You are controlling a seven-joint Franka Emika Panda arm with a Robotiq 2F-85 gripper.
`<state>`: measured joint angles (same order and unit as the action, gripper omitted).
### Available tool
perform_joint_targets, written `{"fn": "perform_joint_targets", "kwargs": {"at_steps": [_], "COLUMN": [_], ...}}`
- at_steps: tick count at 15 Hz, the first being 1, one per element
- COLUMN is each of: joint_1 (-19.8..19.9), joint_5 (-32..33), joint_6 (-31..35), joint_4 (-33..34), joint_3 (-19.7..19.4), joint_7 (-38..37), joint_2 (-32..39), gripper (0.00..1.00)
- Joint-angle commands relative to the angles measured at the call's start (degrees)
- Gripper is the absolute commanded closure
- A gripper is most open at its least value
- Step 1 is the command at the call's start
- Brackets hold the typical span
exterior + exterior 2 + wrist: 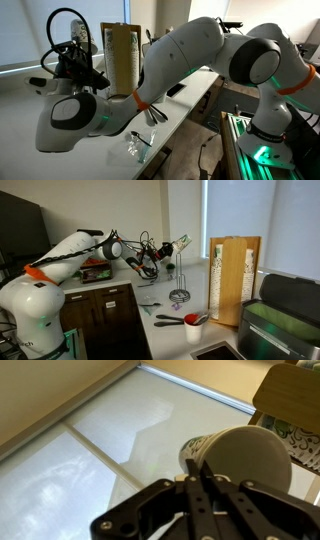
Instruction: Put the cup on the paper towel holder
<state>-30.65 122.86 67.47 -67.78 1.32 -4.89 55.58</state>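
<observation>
My gripper should lower, turn, bring the cup onto the holder's rod top [179, 258] just below it and release the cup's rim.
My gripper [195, 468] is shut on the wall of the small whitish cup [245, 460], whose greenish print shows near the fingers. In an exterior view the gripper [163, 253] holds the cup [181, 245] tilted in the air, just above the top of the thin upright wires of the paper towel holder [180, 280]. The holder's round wire base [179, 296] rests on the white counter. In an exterior view the gripper [76, 48] and cup [84, 36] are high at the left. The holder is not clear there.
A tall brown box [236, 280] stands close beside the holder; it also shows in an exterior view [121, 55] and the wrist view [296, 395]. A white mug with utensils [192, 330], a sink edge and a dark appliance [290, 295] are nearby. Crumpled plastic [138, 146] lies on the counter.
</observation>
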Motion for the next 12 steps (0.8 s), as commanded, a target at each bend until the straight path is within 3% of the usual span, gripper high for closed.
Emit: {"fn": "perform_joint_targets", "kwargs": {"at_steps": [1, 12], "joint_1": [0.23, 0.02], "joint_5": [1.42, 0.06], "joint_6": [0.46, 0.7], "joint_4": [-0.31, -3.48], "joint_3": [-0.22, 0.14], "joint_7": [3.04, 12.56], "joint_2": [0.38, 2.19], "gripper": [0.99, 0.99]}}
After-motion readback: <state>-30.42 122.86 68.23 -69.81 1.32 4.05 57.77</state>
